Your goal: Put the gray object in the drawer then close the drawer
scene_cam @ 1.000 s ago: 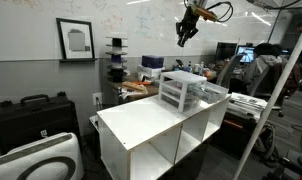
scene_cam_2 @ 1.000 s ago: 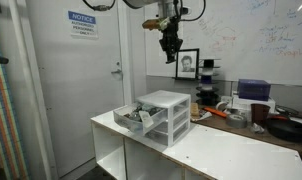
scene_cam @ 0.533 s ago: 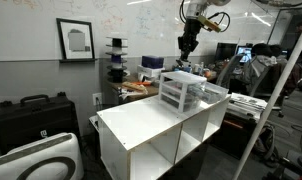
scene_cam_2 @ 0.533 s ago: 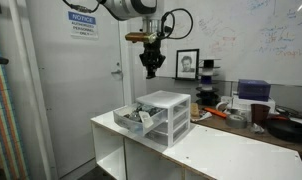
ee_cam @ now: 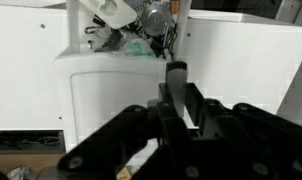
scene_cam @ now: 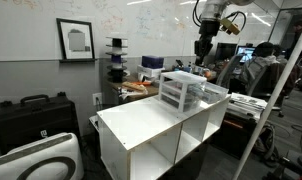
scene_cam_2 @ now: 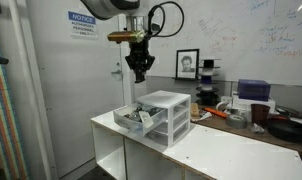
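My gripper shifts over the open drawer's clutter next and lowers to release the gray object. The gripper's fingers hang high by the unit's white top.
The small white drawer unit stands on the big white shelf. Its top drawer is pulled out and holds loose clutter. My gripper hangs high in the air, roughly above that open drawer, pointing down. In the wrist view the gripper has its dark fingers close together, with only a thin gray strip, the gray object, between them. Below them lie the unit's white top and the drawer with white and green items in it.
The large white open-cubby shelf carries the unit. A black case sits on the floor beside it. A cluttered bench runs behind, a person sits at a desk, and a door stands beyond the shelf.
The arm has shifted a short way sideways and down above the drawer unit. The fingers have kept the same narrow gap.
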`<state>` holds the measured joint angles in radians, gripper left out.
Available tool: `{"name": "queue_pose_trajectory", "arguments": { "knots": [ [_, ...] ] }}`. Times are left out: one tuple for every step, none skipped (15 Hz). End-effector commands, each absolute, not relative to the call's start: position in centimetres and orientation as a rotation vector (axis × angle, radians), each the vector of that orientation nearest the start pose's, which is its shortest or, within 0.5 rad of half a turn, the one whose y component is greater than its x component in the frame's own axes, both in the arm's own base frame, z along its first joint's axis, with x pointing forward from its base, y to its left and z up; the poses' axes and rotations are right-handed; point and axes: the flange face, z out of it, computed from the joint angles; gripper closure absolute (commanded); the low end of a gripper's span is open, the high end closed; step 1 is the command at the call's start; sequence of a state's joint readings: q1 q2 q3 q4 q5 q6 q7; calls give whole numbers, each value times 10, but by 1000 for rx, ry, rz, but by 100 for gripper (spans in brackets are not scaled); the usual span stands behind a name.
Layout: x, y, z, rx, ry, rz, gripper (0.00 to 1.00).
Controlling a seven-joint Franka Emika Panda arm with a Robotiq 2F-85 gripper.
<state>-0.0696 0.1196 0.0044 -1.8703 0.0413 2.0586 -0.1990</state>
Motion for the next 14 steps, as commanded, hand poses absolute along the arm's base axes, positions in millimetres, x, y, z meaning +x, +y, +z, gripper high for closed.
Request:
{"name": "queue_pose_trajectory", "arguments": {
  "knots": [
    [543, -36, 446, -3123, -268, -198, 94],
    [534, -37, 440, -3122, -273, -214, 94],
    [528, -40, 434, -3120, -278, -231, 94],
    [522, -42, 429, -3114, -281, -247, 94],
    [518, -44, 423, -3113, -280, -265, 94],
    [514, -47, 418, -3109, -273, -276, 95],
    [510, -51, 413, -3108, -273, -278, 95],
    [508, -54, 407, -3110, -270, -283, 95],
    [506, -57, 403, -3111, -266, -284, 95],
    [505, -61, 399, -3110, -260, -283, 95],
    [502, -62, 395, -3110, -256, -279, 95],
    [499, -63, 393, -3110, -252, -273, 95],
    [505, -69, 386, -3114, -249, -269, 95],
    [505, -70, 384, -3115, -252, -274, 95]
  ]
}}
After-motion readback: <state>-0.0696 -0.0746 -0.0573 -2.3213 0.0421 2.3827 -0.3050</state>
